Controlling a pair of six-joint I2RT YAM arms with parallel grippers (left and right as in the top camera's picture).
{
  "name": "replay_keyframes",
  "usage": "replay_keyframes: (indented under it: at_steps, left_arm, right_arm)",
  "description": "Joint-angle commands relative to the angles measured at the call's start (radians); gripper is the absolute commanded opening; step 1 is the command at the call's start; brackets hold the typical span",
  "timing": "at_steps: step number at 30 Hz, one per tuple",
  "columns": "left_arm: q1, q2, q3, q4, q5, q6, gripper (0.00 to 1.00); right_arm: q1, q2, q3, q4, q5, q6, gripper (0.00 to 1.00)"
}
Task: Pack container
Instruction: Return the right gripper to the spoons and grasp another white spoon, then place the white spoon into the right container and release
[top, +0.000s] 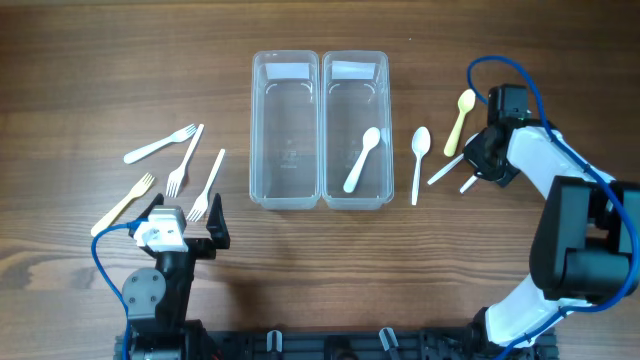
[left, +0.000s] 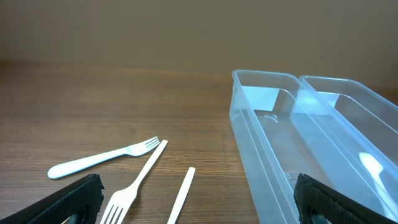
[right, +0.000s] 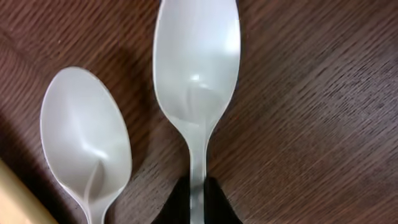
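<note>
My right gripper holds its spoon and should next lift it to the left in the overhead view, then drop it from above into the right container (top: 358, 138), because that container already holds a white spoon.
Two clear plastic containers stand side by side, the left one (top: 256, 130) empty, the right one (top: 386, 130) holding a white spoon (top: 362, 160). My right gripper (top: 478, 160) is down on the table right of them. In the right wrist view it (right: 198, 193) is shut on the handle of a white spoon (right: 196, 68), with a second white spoon (right: 84, 134) lying just beside it. My left gripper (top: 183, 218) is open and empty near the front left, with fork handles between its fingers (left: 199, 211).
A white spoon (top: 420, 160) and a cream spoon (top: 462, 120) lie right of the containers. Several forks lie at the left: white ones (top: 160, 146), (top: 183, 160), (top: 205, 187) and a cream one (top: 122, 203). The left wrist view shows a white fork (left: 102, 158) and the containers (left: 261, 118).
</note>
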Motion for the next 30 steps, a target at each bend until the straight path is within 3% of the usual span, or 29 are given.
replay_keyframes:
  at_steps: [1,4,9,14,18,22,24,30]
  left_arm:
    - [0.001,-0.009,-0.006,0.003,0.002,0.019,1.00]
    - [0.001,-0.009,-0.006,0.003,0.001,0.019,1.00]
    - [0.001,-0.009,-0.006,0.003,0.001,0.019,1.00]
    - [0.001,-0.009,-0.006,0.003,0.002,0.019,1.00]
    - [0.001,-0.009,-0.006,0.003,0.001,0.019,1.00]
    - [0.001,-0.009,-0.006,0.003,0.001,0.019,1.00]
    - [0.001,-0.009,-0.006,0.003,0.002,0.019,1.00]
    - [0.001,-0.009,-0.006,0.003,0.002,0.019,1.00]
  right_arm:
    - [0.001,0.085,-0.040,-0.015,-0.067,0.004,0.04]
    - [0.001,0.065,-0.040,-0.047,-0.066,0.004,0.04]
    - [0.011,-0.166,-0.040,-0.122,-0.071,-0.052,0.04]
    - [0.104,-0.469,-0.040,-0.169,-0.082,-0.128,0.04]
    - [0.225,-0.597,-0.040,-0.126,-0.198,-0.197,0.04]
    - [0.358,-0.587,-0.040,-0.054,-0.246,-0.216,0.04]
    - [0.431,-0.540,-0.040,0.001,-0.255,-0.289,0.04]
    - [0.546,-0.373,-0.040,0.134,-0.285,-0.310,0.04]
